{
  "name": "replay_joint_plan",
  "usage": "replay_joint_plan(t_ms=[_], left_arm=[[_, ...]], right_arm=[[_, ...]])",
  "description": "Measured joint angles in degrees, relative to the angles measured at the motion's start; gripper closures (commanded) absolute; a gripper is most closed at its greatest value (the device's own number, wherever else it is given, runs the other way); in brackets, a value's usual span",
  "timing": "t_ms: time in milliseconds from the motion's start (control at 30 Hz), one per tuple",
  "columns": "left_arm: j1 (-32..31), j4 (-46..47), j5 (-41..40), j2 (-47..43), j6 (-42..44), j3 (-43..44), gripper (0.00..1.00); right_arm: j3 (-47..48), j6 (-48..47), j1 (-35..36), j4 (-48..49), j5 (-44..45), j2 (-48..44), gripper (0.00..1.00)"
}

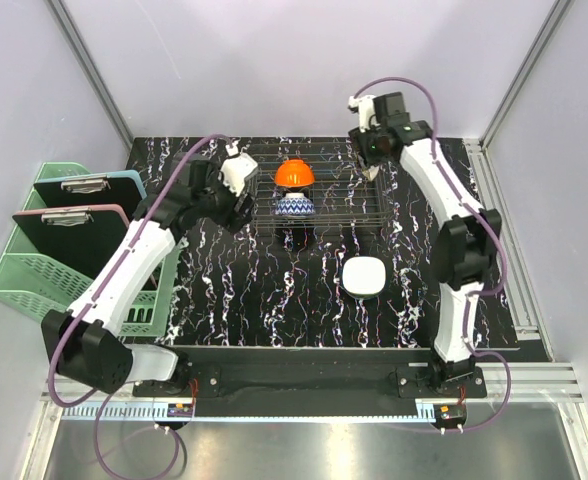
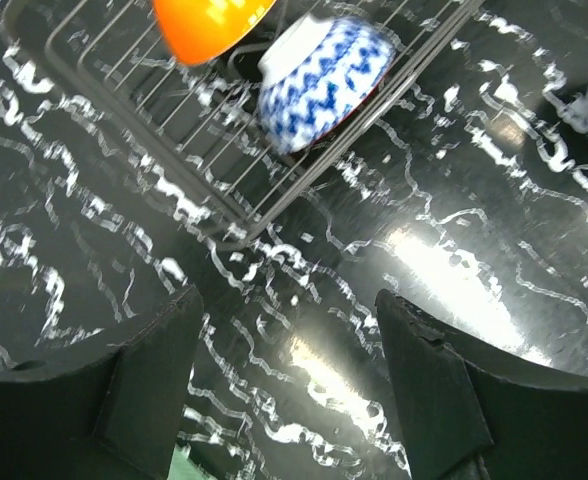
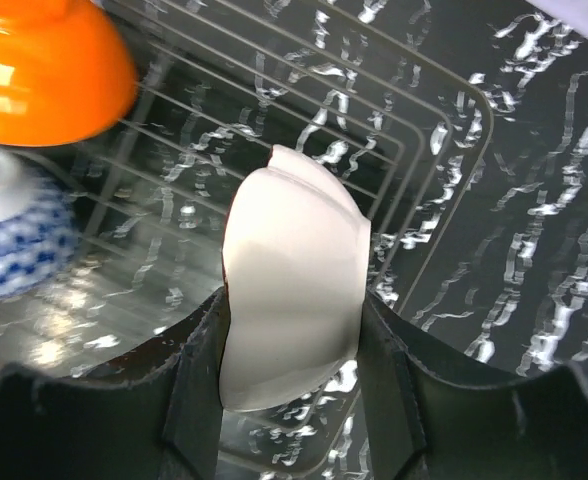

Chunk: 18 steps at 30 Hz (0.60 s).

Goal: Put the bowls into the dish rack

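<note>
Next, the right gripper carries the white bowl toward the orange bowl (image 1: 294, 174), down onto the wires beside that bowl.
The dish rack (image 1: 334, 200) (image 2: 164, 140) (image 3: 424, 150) lies at the back of the table. In its left part an orange bowl (image 1: 294, 174) (image 2: 209, 25) (image 3: 44, 70) and a blue-and-white patterned bowl (image 1: 295, 206) (image 2: 324, 80) (image 3: 14, 240) stand on edge. My right gripper (image 1: 368, 156) (image 3: 292, 330) hangs over the rack's right end, shut on a white bowl (image 3: 292, 270) held on edge above the wires. My left gripper (image 1: 242, 205) (image 2: 289, 370) is open and empty over the table, just left of the rack. Another white bowl (image 1: 366, 276) rests on the table in front of the rack.
A mint-green slatted basket (image 1: 24, 270) holding two clipboards (image 1: 69, 215) stands on the table's left side, beside my left arm. The black marbled mat (image 1: 274, 310) (image 2: 454, 260) covers the table. Grey walls close in the back and both sides.
</note>
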Motion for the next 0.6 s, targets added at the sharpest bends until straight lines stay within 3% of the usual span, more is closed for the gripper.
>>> replay_joint_plan(t_ms=[333, 600], left_arm=[[4.1, -0.7, 0.0, -5.0, 0.7, -5.0, 0.27], [5.7, -1.3, 0.7, -7.1, 1.2, -7.0, 0.27]], right_arm=[[13.7, -7.4, 7.6, -3.1, 20.0, 13.3, 1.0], [14.3, -12.3, 8.2, -2.9, 29.2, 18.9, 1.0]])
